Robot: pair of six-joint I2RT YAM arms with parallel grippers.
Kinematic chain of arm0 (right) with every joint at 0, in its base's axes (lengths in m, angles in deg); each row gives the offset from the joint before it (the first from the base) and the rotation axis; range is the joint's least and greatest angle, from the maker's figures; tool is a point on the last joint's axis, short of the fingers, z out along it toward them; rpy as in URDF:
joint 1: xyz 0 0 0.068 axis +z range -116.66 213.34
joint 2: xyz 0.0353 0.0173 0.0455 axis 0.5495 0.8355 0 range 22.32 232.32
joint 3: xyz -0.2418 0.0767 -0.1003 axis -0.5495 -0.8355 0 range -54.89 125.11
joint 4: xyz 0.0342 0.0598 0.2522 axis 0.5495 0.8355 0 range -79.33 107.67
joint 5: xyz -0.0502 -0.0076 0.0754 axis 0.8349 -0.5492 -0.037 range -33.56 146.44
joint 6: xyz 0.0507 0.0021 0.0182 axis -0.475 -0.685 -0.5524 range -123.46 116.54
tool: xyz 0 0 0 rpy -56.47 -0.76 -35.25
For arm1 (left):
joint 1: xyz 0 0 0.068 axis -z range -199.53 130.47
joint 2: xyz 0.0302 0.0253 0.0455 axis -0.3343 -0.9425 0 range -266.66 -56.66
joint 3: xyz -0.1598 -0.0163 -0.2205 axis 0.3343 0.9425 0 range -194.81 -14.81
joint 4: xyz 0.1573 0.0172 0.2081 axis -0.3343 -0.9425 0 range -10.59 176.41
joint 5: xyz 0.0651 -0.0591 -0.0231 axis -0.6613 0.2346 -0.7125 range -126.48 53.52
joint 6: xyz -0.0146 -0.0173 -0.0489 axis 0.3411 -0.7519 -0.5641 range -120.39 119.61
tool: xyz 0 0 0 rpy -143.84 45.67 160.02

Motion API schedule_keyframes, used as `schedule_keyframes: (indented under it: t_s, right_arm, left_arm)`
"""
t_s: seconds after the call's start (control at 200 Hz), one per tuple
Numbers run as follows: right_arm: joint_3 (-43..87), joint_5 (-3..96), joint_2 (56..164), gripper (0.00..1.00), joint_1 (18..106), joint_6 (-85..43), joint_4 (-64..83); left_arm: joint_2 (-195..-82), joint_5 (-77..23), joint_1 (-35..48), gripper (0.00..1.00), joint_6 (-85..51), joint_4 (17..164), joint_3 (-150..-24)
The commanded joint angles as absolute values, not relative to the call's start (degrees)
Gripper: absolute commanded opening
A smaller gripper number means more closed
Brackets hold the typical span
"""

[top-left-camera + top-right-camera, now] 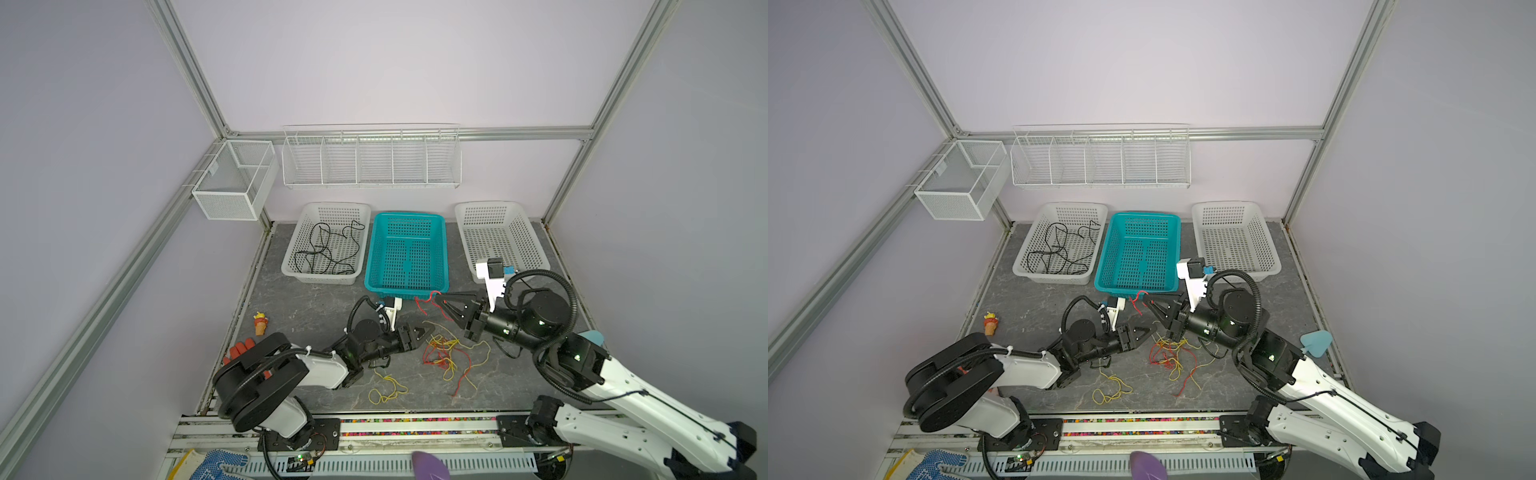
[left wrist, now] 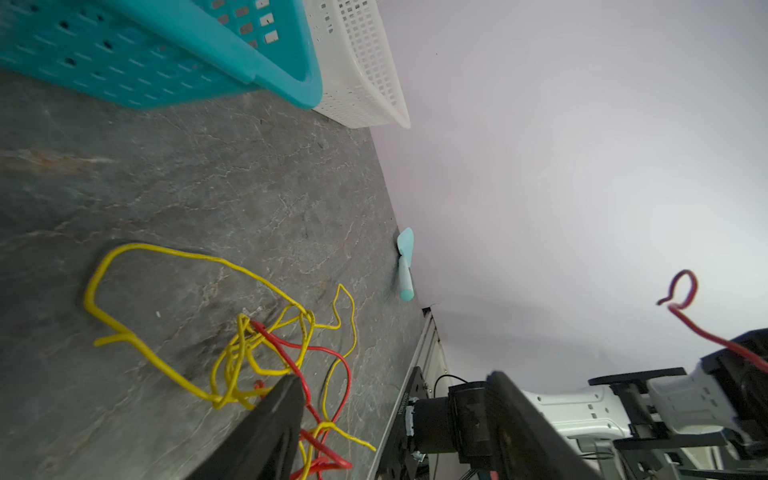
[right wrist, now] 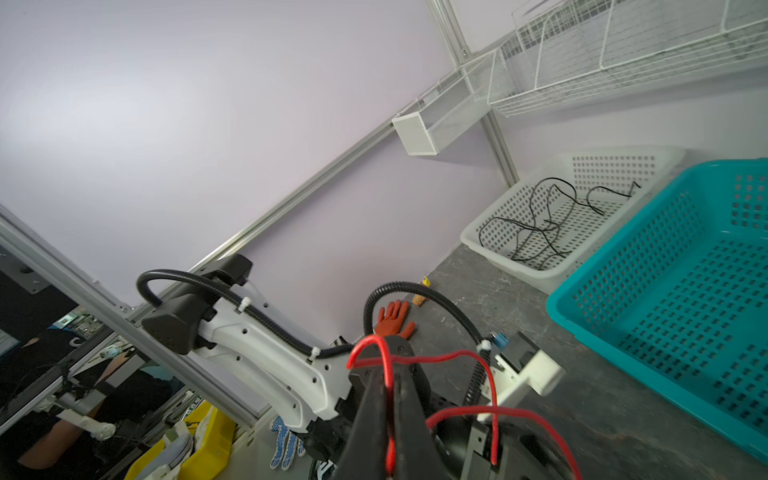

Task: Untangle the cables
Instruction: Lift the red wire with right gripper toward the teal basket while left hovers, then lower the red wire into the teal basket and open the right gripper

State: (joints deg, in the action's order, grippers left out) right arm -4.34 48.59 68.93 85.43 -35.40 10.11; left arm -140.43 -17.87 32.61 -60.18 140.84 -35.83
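I need to carry the red cable (image 1: 428, 301) outward in my right gripper next, past the teal basket's near rim, and let go there, as the basket's empty bottom lies outward.
A tangle of red and yellow cables (image 1: 446, 353) (image 1: 1171, 353) (image 2: 257, 345) lies on the grey table between the arms. A separate yellow loop (image 1: 388, 390) lies nearer the front. My left gripper (image 1: 428, 332) (image 2: 395, 386) hangs open at the tangle's left edge, with one of its fingers (image 2: 282, 407) over the red and yellow strands and nothing between the jaws. My right gripper (image 1: 442, 298) (image 3: 388, 365) is shut on a red cable (image 1: 428, 301) (image 3: 384, 353), held up just in front of the teal basket. A black cable (image 1: 328, 249) (image 3: 540, 224) lies in the left white basket.
Three baskets line the back: a white one (image 1: 320, 277), a teal one (image 1: 409, 215) and another white one (image 1: 486, 205). A toy ice cream (image 1: 261, 323) and an orange glove (image 1: 241, 351) lie at the left, and a teal spatula (image 1: 594, 336) at the right. A wire rack (image 1: 370, 158) hangs on the wall.
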Motion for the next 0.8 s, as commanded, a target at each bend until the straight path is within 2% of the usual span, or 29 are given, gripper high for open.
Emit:
schedule_keyframes:
  t_s: [0.0, 0.355, 0.795]
  right_arm:
    - [-1.7, 52.1, 68.6, 0.06, 83.6, -33.9, 15.9]
    - [4.5, 49.0, 73.9, 0.06, 75.5, -34.5, 21.0]
    - [13.9, 43.8, 91.2, 0.06, 71.4, -35.3, 20.3]
  left_arm:
    - [-135.9, -21.6, 32.9, 0.71, -53.5, 125.6, -38.6]
    - [-120.4, -34.5, 32.8, 0.74, -43.9, 98.6, -40.7]
    - [-102.5, -49.6, 32.7, 0.76, -41.7, 74.5, -39.8]
